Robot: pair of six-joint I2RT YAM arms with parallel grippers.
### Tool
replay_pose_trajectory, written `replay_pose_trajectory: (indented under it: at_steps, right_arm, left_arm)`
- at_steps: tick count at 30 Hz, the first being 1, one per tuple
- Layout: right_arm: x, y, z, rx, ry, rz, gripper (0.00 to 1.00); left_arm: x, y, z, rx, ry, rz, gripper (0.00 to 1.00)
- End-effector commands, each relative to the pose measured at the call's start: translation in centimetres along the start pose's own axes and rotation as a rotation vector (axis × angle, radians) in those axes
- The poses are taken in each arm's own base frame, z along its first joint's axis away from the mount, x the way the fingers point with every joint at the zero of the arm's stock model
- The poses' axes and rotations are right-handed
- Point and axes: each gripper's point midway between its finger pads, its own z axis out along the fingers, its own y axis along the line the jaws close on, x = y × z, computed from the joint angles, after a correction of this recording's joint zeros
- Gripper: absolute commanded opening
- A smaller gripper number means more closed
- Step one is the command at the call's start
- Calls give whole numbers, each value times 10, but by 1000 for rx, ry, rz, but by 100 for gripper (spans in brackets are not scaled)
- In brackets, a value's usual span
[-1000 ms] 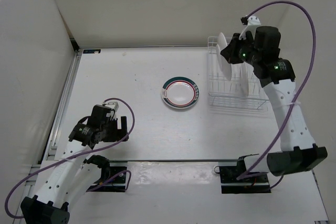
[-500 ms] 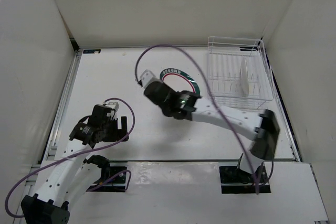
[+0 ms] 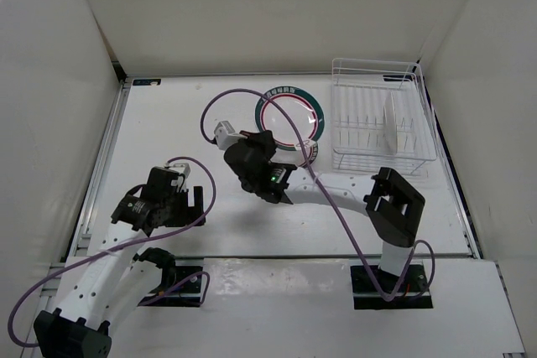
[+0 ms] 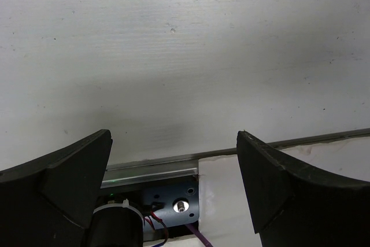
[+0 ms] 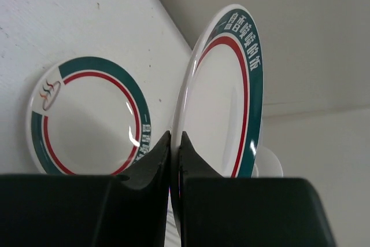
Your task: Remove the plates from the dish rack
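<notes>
The flat second plate (image 5: 91,121) matches the held white plate and lies below with its top bare, so my right gripper will lower the held plate onto it next and let go of the white plate's rim there.
My right gripper (image 3: 267,138) (image 5: 174,137) is shut on the rim of a white plate with a green rim band and red ring (image 3: 289,115) (image 5: 225,102). It holds that plate off the table, left of the white wire dish rack (image 3: 375,61). A second plate of the same pattern (image 3: 310,153) (image 5: 87,114) lies flat on the table, partly hidden under the held one. A pale plate (image 3: 391,127) stands upright in the rack. My left gripper (image 3: 195,197) (image 4: 173,137) is open and empty, low over the table at the near left.
White walls close in the table at the back and on both sides. A metal rail (image 4: 156,166) runs along the near edge under my left gripper. The right arm's purple cable (image 3: 218,102) loops over the table's middle.
My right arm has left the dish rack and swung left with a green-rimmed plate, now holding it over the plate on the table. The left arm has not moved.
</notes>
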Motion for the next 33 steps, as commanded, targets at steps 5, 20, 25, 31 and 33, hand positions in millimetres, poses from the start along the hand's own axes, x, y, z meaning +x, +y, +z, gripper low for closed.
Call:
replay_pose_trajectory:
  at_steps: [5,20,25,31,33]
  right_arm:
    - [6,22,25,-40,34,69,0]
    - [60,86,56,-210,175,32,0]
    - [68,99,60,-250,208,38,9]
    - [74,108,66,-271,227,37,28]
    - [71,109,67,-271,230,38,36]
  left_arm:
    - [-6,-1,-5,4,-32,3,100]
    - [-6,-4,-4,20,-29,9,100]
    - [-7,-4,-5,22,-31,8,100]
    - [-6,-4,-4,21,-29,8,100]
    - [-6,-4,-5,22,-28,8,100]
